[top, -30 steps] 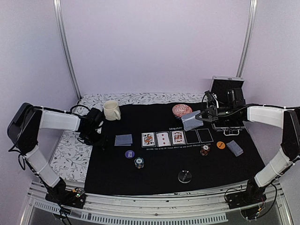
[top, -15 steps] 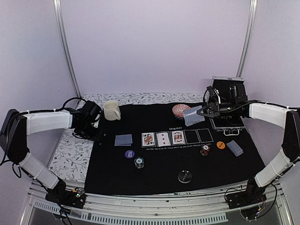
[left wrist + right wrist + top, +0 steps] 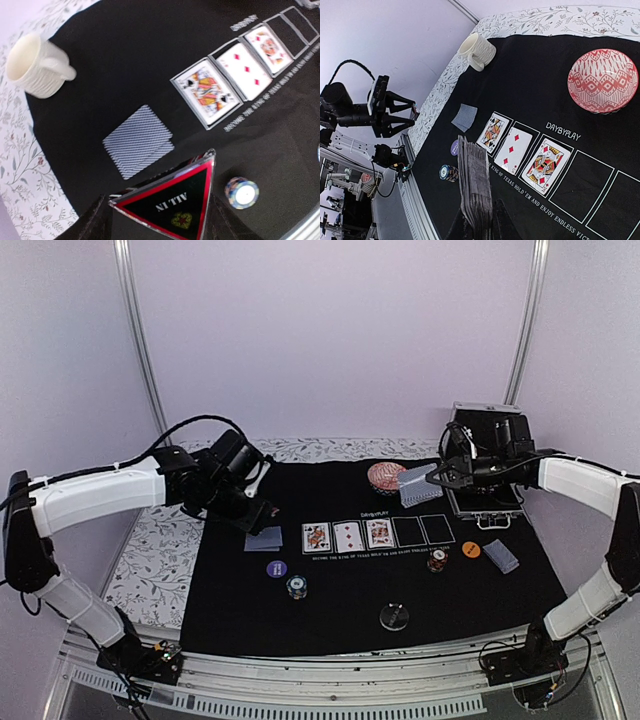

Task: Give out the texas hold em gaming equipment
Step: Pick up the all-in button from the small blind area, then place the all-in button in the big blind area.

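Note:
The robot needs to swing its left gripper across to the right in the top view next, then lower and release the triangle, because the mat by the red chips there is bare.
My left gripper (image 3: 165,212) is shut on a red-edged black triangle (image 3: 172,197) marked ALL IN, hovering just near of the left face-down card pair (image 3: 138,141). From above, that gripper (image 3: 258,510) sits over the mat's left part by the same pair (image 3: 264,538). My right gripper (image 3: 480,220) is shut on a deck of grey-blue-backed cards (image 3: 475,185), held above the mat's back right (image 3: 420,487). Three face-up cards (image 3: 347,534) fill three of the five printed boxes. A purple disc (image 3: 277,568), an orange disc (image 3: 471,549), a clear disc (image 3: 394,617) and two chip stacks (image 3: 296,587) (image 3: 437,560) lie on the mat.
The cream mug (image 3: 35,66) stands at the mat's back left, mostly hidden behind my left arm from above. A red patterned bowl (image 3: 385,475) sits at the back, next to the held deck. An open metal case (image 3: 485,502) lies at the right. A second face-down pair (image 3: 502,555) is front right.
My left arm has swung right from the table's left edge to over the mat beside the face-down pair, carrying the triangle. The right gripper with the deck has shifted slightly right.

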### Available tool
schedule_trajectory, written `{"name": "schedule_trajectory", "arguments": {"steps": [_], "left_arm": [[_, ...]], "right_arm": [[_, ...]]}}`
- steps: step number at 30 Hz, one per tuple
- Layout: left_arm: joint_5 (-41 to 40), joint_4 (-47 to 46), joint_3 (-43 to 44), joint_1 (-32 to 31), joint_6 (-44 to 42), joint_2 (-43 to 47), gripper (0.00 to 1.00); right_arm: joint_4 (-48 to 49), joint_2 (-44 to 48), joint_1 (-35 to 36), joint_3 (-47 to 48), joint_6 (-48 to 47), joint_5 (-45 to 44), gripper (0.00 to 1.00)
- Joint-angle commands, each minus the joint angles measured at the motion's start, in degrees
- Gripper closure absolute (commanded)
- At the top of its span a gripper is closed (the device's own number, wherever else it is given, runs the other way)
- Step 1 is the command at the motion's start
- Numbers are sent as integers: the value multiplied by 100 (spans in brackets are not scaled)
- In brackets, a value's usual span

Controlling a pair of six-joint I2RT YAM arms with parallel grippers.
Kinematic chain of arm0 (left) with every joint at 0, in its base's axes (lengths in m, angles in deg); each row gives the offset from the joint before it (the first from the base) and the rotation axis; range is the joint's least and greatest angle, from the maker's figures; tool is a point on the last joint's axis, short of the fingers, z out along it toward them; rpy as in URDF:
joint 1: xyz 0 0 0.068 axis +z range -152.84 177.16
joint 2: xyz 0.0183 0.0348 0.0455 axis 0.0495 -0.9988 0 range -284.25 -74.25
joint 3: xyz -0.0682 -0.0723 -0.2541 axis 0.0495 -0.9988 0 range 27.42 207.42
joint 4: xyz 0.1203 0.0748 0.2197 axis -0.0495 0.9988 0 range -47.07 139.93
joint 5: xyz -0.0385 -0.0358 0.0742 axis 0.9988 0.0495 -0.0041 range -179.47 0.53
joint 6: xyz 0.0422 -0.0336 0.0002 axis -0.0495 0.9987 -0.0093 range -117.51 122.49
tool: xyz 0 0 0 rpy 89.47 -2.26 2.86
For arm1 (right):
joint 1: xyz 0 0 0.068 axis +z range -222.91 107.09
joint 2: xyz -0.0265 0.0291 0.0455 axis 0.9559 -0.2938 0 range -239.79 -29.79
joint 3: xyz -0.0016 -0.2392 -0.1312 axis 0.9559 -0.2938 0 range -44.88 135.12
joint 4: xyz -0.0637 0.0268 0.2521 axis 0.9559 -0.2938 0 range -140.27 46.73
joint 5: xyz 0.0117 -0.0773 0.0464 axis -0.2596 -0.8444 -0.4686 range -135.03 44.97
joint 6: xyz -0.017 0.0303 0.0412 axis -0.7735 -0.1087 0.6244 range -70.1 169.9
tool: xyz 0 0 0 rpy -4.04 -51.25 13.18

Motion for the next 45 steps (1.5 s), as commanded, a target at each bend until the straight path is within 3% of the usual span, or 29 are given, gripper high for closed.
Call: {"name": "schedule_trajectory", "arguments": {"steps": [1, 7, 12, 18, 21, 29, 33, 45], "left_arm": [[180, 228, 633, -915, 17, -426, 54], [487, 220, 1992, -1998, -272, -1669, 54], [811, 220, 3879, -2651, -807, -3486, 55], [901, 305, 6499, -2967, -1019, -5433, 55], [864, 108, 7270, -3052, -918, -6017, 56], [894, -816, 6985, -3282, -736, -6411, 58], [609, -924, 7329, -3300, -649, -6813, 59], [-367, -2567, 7240, -3361, -1137, -7219, 57]], "right_arm": [[-131, 488, -214, 109, -138, -77, 98], [-87, 599, -976, 16, 24, 53, 98], [-88, 708, -1272, -40, 55, -71, 98], [24, 872, -1634, -109, 144, -177, 98], [73, 962, -1687, -144, 239, -127, 98], [48, 1172, -1689, -376, 175, -116, 98], [39, 1180, -1690, -387, 175, -68, 98], [13, 1156, -1689, -427, 145, -4, 98]]}}
